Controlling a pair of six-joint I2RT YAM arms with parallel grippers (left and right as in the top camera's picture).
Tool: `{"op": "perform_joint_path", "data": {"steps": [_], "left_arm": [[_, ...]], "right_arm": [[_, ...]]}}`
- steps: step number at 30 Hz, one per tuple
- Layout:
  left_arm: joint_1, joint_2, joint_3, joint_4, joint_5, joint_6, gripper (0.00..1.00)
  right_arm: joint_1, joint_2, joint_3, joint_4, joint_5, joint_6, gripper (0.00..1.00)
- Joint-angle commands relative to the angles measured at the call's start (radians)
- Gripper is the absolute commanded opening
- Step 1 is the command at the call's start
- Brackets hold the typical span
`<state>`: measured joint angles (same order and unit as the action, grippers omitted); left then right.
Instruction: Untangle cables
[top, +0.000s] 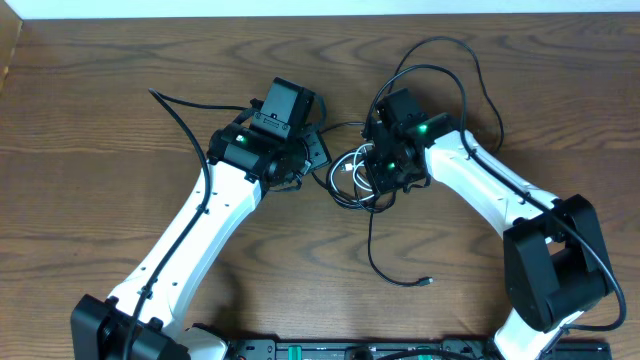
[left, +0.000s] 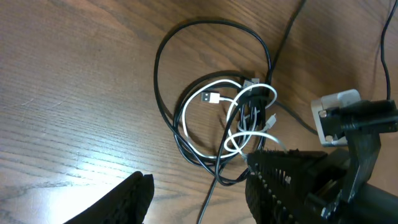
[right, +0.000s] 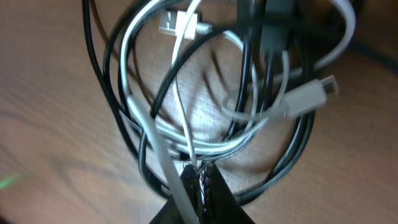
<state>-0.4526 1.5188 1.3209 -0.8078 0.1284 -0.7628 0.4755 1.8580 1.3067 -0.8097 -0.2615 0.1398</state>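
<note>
My right gripper will go up high above the loops of black cable (top: 350, 188) (right: 171, 74) and pull the piece of white cable up before it lets go, because the white cable coils inside them.
The cables (top: 352, 172) lie in a tangle at mid-table between my two grippers. A short white cable (left: 211, 98) with a USB plug coils inside loops of black cable (left: 163, 56). My right gripper (right: 200, 169) is shut on a strand of the white cable (right: 180, 93), at the right side of the tangle (top: 380, 178). My left gripper (left: 205, 193) stands open just left of the tangle (top: 318, 150). One black strand (left: 211, 193) runs across the table between its fingers, and nothing is gripped.
A long black cord trails from the tangle toward the front and ends in a small plug (top: 428, 282). Another black cord (top: 440, 45) loops behind the right arm. A thin black wire (top: 170, 105) runs along the left arm.
</note>
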Motion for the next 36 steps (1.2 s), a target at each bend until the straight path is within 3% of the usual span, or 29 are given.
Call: {"op": "perform_joint_path", "data": {"steps": [1,9,22,30,36], "left_arm": [[0.002,0.004,0.009,-0.003,-0.009,0.002,0.54],[0.002,0.004,0.009,-0.003,0.002,0.004,0.54],[0.002,0.004,0.007,-0.003,0.017,0.01,0.54],[0.002,0.039,0.007,-0.003,0.021,0.01,0.54],[0.002,0.069,0.007,-0.003,0.056,0.01,0.54]], "right_arm": [[0.002,-0.009,0.076,-0.061,-0.05,-0.006,0.01],[0.002,-0.093,0.308,-0.22,-0.177,-0.007,0.01],[-0.013,-0.367,0.466,-0.059,-0.207,0.024,0.01],[-0.018,-0.452,0.466,-0.019,0.097,0.16,0.01],[-0.019,-0.452,0.466,0.019,0.163,0.206,0.01]]}}
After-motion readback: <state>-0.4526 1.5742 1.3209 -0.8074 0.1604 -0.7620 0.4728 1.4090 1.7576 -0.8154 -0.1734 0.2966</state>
